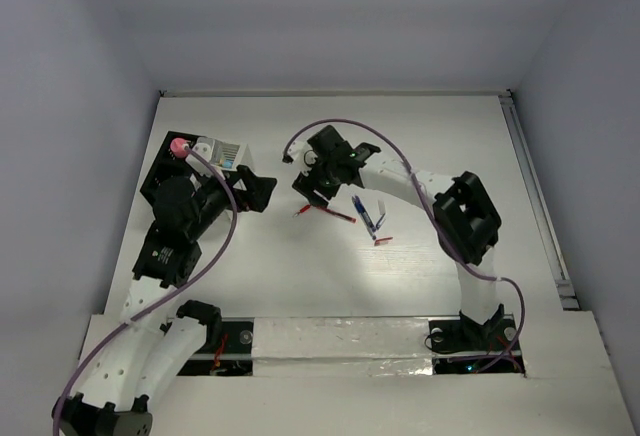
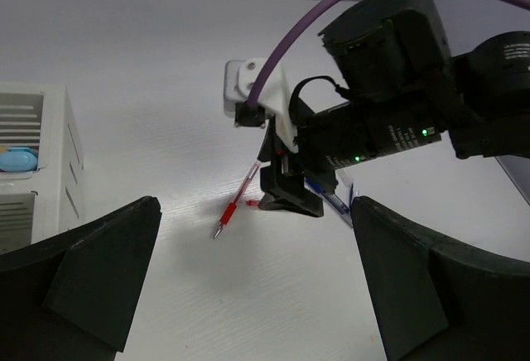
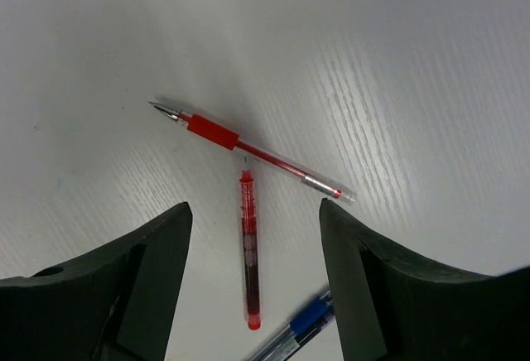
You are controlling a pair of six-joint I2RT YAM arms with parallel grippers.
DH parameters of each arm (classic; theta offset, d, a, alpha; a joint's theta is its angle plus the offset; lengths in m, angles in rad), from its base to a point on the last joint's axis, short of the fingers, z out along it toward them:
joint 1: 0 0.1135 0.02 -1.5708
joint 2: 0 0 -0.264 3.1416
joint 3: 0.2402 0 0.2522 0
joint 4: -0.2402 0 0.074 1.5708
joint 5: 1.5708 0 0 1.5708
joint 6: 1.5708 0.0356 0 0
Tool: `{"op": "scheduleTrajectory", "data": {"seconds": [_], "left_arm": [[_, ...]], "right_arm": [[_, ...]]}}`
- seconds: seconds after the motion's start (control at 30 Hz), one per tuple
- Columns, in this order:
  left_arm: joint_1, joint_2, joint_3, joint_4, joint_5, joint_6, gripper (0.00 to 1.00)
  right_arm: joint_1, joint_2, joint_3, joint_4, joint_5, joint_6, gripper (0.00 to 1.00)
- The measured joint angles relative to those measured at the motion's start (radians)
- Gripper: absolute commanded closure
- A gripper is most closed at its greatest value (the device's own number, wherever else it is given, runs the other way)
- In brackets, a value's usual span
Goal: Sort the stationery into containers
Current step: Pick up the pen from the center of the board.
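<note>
The red pen's red grip is below my right gripper and to its left in the top view, so the gripper needs to go down and turn onto the grip.
A red pen [image 3: 248, 147] lies flat on the white table, with a second red pen [image 3: 248, 249] just below it and a blue pen [image 3: 302, 328] at the frame's bottom edge. My right gripper [image 3: 252, 210] hovers over them, open, the second red pen lying loose on the table between its fingers. From above, the second red pen [image 1: 326, 213], the blue pen [image 1: 365, 215] and a small red piece [image 1: 382, 241] lie below and right of the right gripper [image 1: 318, 184]. The black box [image 1: 160, 168] and white slatted box [image 1: 226, 152] stand at the left, a pink-topped piece [image 1: 180, 146] by them. My left gripper [image 1: 262, 191] is open and holds nothing.
In the left wrist view the white box [image 2: 51, 158] holds a pale blue bit [image 2: 16, 159], and the right arm's wrist [image 2: 389, 96] fills the upper right. A purple cable [image 1: 330, 124] loops over the right gripper. Walls enclose the table; a rail [image 1: 535, 196] runs along its right edge.
</note>
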Motion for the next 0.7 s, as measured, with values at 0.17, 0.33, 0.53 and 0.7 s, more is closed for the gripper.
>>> {"op": "scheduleTrajectory", "data": {"seconds": [0.17, 0.33, 0.53, 0.7], "left_arm": [[0.007, -0.011, 0.0, 0.0, -0.002, 0.0, 0.01], [0.011, -0.011, 0.0, -0.001, -0.005, 0.0, 0.01], [0.011, -0.011, 0.0, -0.001, -0.007, 0.0, 0.01], [0.011, -0.011, 0.0, -0.001, -0.007, 0.0, 0.01]], "right_arm": [[0.031, 0.123, 0.148, -0.102, -0.019, -0.082, 0.31], [0.061, 0.249, 0.292, -0.203, -0.008, -0.139, 0.31], [0.071, 0.301, 0.35, -0.283, 0.025, -0.179, 0.35], [0.07, 0.344, 0.419, -0.294, 0.045, -0.211, 0.43]]}}
